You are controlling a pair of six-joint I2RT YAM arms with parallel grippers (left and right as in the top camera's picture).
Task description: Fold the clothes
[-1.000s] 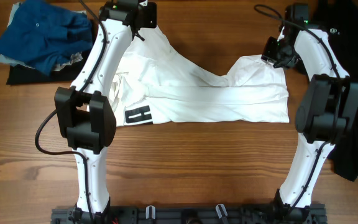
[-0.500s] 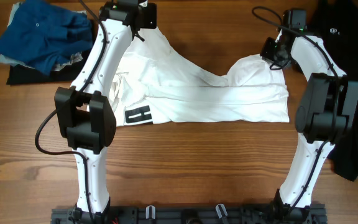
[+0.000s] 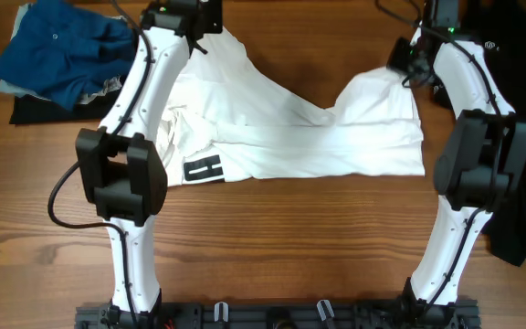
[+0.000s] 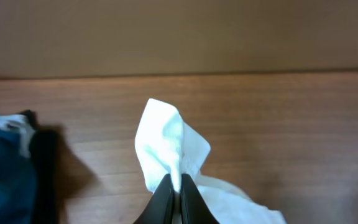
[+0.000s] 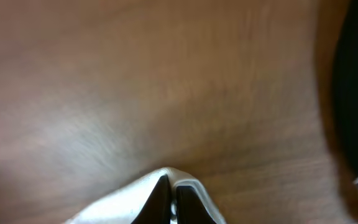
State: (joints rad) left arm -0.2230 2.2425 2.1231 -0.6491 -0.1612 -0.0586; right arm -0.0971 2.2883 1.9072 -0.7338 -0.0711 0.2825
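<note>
The lifted edge sags between my grippers, so my left gripper needs to draw back and toward the blue shirt's side, over the bunched cloth by the print.
The white T-shirt [image 3: 290, 137] lies spread across the wooden table, a bit of its black bar print [image 3: 203, 169] showing at the lower left. My left gripper [image 3: 210, 29] is shut on the shirt's far left corner; the left wrist view shows white cloth [image 4: 166, 146] pinched between the black fingers [image 4: 178, 190]. My right gripper [image 3: 407, 66] is shut on the far right corner, with white fabric [image 5: 129, 199] wrapped around the fingers [image 5: 171, 190]. Both corners are lifted and the shirt sags between them.
A blue shirt [image 3: 57, 50] lies crumpled at the far left on top of a black garment [image 3: 30, 110]. More black garments [image 3: 514, 46] lie at the far right, running down the right edge [image 3: 519, 219].
Both grippers have moved toward the far edge of the table, pulling the shirt's two held corners with them. The right corner has moved the most.
</note>
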